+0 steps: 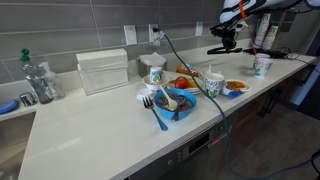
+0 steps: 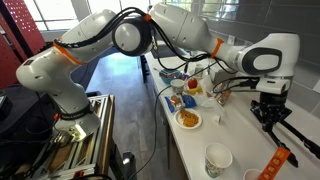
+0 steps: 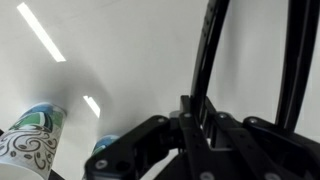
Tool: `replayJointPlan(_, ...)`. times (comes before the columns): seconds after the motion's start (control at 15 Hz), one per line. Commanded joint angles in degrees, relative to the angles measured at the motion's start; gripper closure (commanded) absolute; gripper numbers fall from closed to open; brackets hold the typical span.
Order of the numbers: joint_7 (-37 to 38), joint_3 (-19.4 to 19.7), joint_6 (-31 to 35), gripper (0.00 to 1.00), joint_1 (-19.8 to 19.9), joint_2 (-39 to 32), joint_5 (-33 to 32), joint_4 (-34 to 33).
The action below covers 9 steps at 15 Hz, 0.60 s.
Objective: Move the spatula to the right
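Observation:
My gripper lowers the black tongs onto the bare white counter below next and releases them, since the tongs still hang clear of the counter.
My gripper (image 1: 228, 42) is shut on the black tongs (image 1: 219, 49) and holds them in the air above the far end of the white counter (image 1: 90, 125). In an exterior view the gripper (image 2: 270, 117) hangs over the counter and the tongs stick out sideways from it, clear of the surface. In the wrist view the slim black arms rise straight out from between the closed jaws (image 3: 195, 115). The tongs' far end is hard to make out.
A patterned paper cup (image 1: 262, 65) stands near the gripper and shows in the wrist view (image 3: 30, 140) too. A blue bowl (image 1: 176, 112) with a white spoon and blue-handled utensil, a white cup (image 1: 213, 84), a food plate (image 1: 234, 87) and a white box (image 1: 103, 70) sit along the counter.

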<state>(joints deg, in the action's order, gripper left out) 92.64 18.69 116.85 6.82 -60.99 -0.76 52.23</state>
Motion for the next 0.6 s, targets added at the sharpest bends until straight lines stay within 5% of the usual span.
replayJointPlan(0.0, 3.5, -0.3, -4.6, 0.97, 1.7, -6.7, -2.1, -9.4)
replayJointPlan(0.53, 2.9, -0.6, -13.3, 0.97, 2.8, -12.4, -5.6, -17.4)
